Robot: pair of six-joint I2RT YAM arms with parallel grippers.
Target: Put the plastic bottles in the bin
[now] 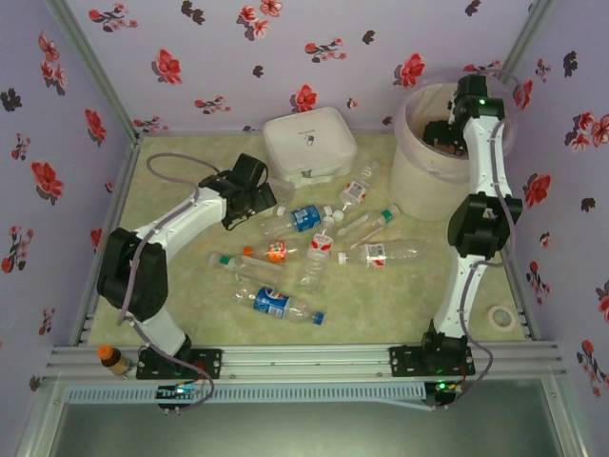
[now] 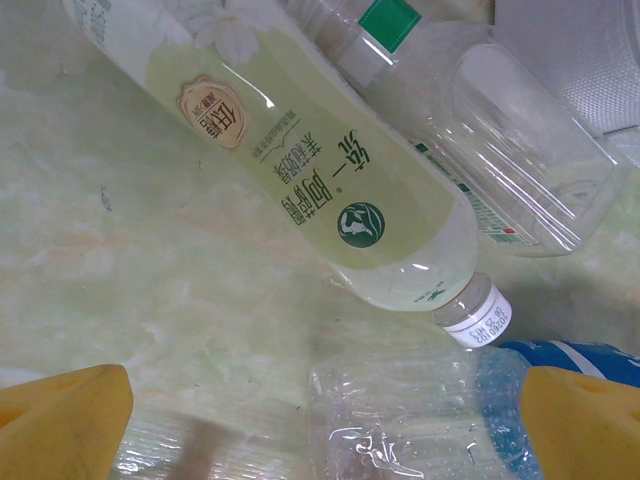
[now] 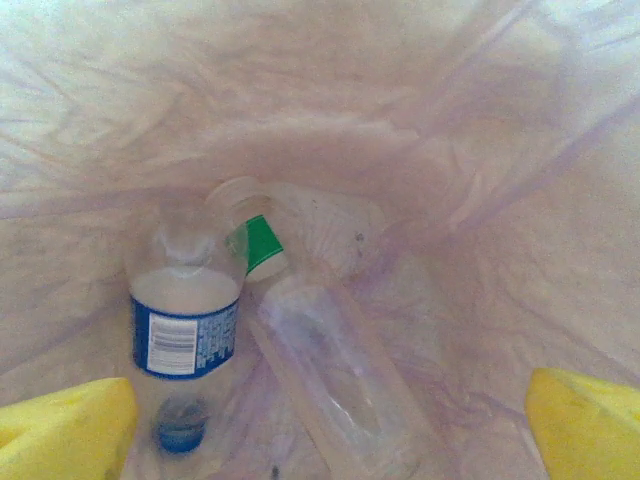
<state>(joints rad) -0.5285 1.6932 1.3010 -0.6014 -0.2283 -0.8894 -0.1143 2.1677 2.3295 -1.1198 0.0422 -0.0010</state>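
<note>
My left gripper comes down onto the bottle's body near the white cap (image 2: 410, 240) next, before it grabs the pale green-labelled bottle (image 2: 300, 150). The bottle's end with the cap is close by the open fingers.
Several plastic bottles (image 1: 306, 249) lie scattered mid-table, one with a blue label (image 1: 274, 303) nearest the front. My left gripper (image 1: 259, 202) hangs open over their left end. In the left wrist view its yellow fingertips (image 2: 62, 420) straddle a clear, blue-labelled bottle (image 2: 420, 420), beside a pale green-labelled bottle (image 2: 300, 150) with a white cap. My right gripper (image 1: 445, 133) is inside the mouth of the bin (image 1: 419, 176), open and holding nothing. Below that gripper (image 3: 330, 430), on the pinkish liner (image 3: 480, 150), lie a blue-labelled bottle (image 3: 185, 335) and a clear bottle (image 3: 340, 375) with a green cap.
A flat white square box (image 1: 309, 143) sits at the back, just behind the left gripper. A small amber bottle with an orange cap (image 1: 111, 360) stands at the front left rail. A tape roll (image 1: 502, 317) lies at the right. Floral walls enclose the table.
</note>
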